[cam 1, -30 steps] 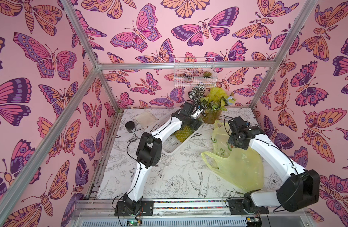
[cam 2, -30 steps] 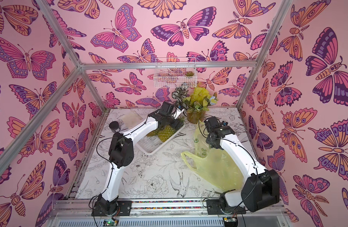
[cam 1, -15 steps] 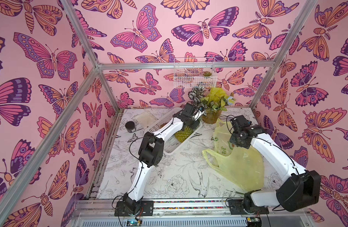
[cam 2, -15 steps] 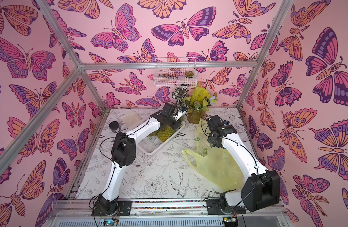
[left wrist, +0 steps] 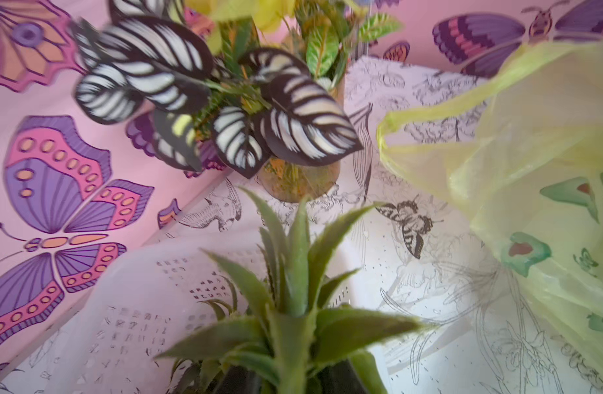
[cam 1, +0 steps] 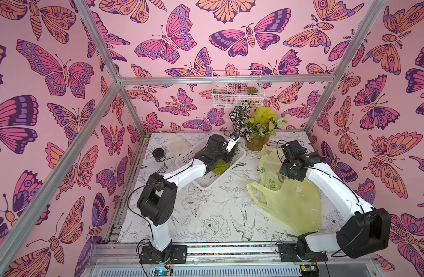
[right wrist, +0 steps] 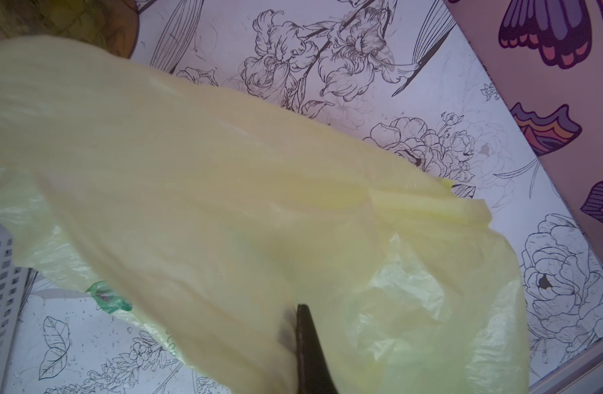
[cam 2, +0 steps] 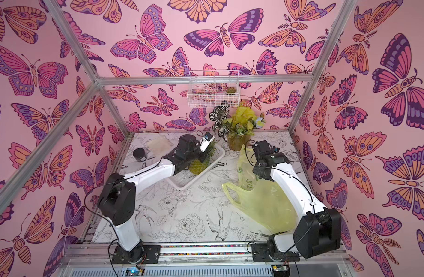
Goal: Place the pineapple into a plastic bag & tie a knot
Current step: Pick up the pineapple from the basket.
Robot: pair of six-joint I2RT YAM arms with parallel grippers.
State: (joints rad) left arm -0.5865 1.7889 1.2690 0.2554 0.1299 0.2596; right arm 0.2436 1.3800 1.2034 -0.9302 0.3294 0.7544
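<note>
The robot will release the pineapple's leafy top and draw its left gripper back over the pineapple's body (cam 1: 220,167) in the white tray, since the pineapple rests within the tray's sides.
The pineapple (cam 1: 219,166) (cam 2: 197,165) lies in a white perforated tray (cam 1: 201,184) at the back of the table. My left gripper (cam 1: 227,154) (left wrist: 290,378) is shut on its green leafy crown (left wrist: 293,307), and dark fingers (left wrist: 337,378) show on either side of the leaves. The yellow-green plastic bag (cam 1: 290,199) (cam 2: 261,201) is spread on the table to the right. One side of it is lifted by my right gripper (cam 1: 281,171) (right wrist: 293,314), which is shut on the film. The bag drapes over one dark finger (right wrist: 308,351). No knot is in view.
A potted plant with a yellow flower, in an amber pot (cam 1: 256,129), stands at the back, just beyond the tray and the bag's raised edge. A black cup (cam 1: 159,153) and a pale flat lid (cam 1: 178,142) sit at the back left. A white wire basket (cam 1: 237,91) hangs on the rear wall.
My left gripper's jaws have shut on the pineapple's crown. The right arm has shifted slightly with the lifted bag edge.
</note>
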